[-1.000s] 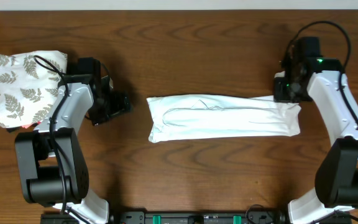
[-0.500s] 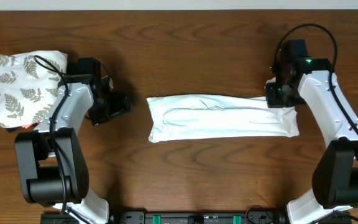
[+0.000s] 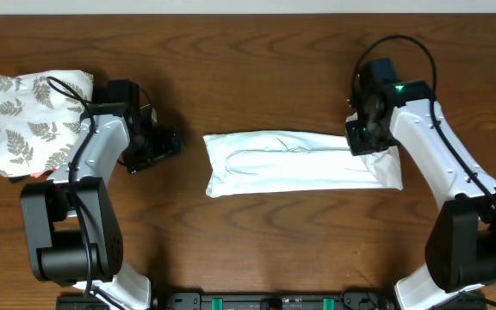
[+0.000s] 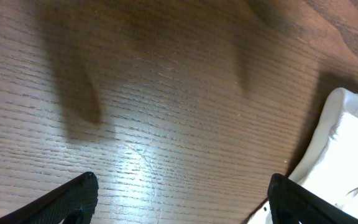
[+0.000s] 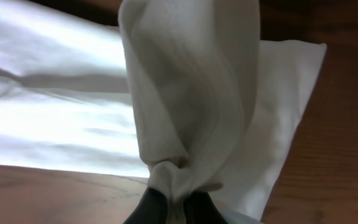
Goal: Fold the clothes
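Note:
I will next move my right gripper along the folded T-shirt toward its middle and then open it over the T-shirt's flat layers (image 3: 310, 165) (image 5: 55, 118).
The clothes (image 3: 291, 162), a plain white T-shirt, lie as a long folded strip across the table's middle. My right gripper (image 3: 362, 138) is shut on the strip's right end and holds it lifted over the rest. In the right wrist view the pinched fabric (image 5: 188, 93) bunches between the dark fingers (image 5: 151, 208) and hangs over the flat layers (image 5: 55, 118). My left gripper (image 3: 169, 143) stands open just left of the strip, touching nothing. The left wrist view shows its fingertips (image 4: 82, 193) wide apart over bare wood, the shirt's edge (image 4: 347, 143) at the right.
A folded white cloth with grey fern leaves (image 3: 33, 116) lies at the far left, behind my left arm. A bit of red fabric (image 3: 40, 175) peeks from under it. The table is dark wood (image 3: 257, 69).
My right gripper has carried the shirt's right end leftward over the strip, so the strip looks shorter on the right. The left arm has not moved.

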Available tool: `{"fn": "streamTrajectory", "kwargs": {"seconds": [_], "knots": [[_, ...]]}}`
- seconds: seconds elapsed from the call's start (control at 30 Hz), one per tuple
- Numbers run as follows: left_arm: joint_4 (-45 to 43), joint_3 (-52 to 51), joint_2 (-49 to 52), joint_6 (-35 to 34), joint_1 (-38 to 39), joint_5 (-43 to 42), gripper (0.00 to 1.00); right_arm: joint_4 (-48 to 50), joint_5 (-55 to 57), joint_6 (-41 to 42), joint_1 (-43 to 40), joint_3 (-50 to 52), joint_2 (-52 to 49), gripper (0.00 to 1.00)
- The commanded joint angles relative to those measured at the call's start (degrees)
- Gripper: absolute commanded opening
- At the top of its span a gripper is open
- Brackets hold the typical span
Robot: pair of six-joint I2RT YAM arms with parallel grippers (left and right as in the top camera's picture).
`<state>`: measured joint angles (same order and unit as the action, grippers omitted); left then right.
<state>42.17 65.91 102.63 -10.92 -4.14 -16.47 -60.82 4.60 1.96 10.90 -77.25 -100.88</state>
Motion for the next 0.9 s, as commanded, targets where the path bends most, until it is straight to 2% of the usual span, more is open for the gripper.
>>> {"fn": "streamTrajectory", "kwargs": {"seconds": [0.0,0.87], "knots": [[0.2,-0.7,-1.2,-0.1,-0.2,0.5,0.88,0.0,0.3,1.0,1.6,0.2,-0.7,0.01],[0.2,-0.7,-1.2,-0.1,-0.2,0.5,0.88,2.6,-0.3,3.8,5.6,0.4,-0.7,0.04]]}}
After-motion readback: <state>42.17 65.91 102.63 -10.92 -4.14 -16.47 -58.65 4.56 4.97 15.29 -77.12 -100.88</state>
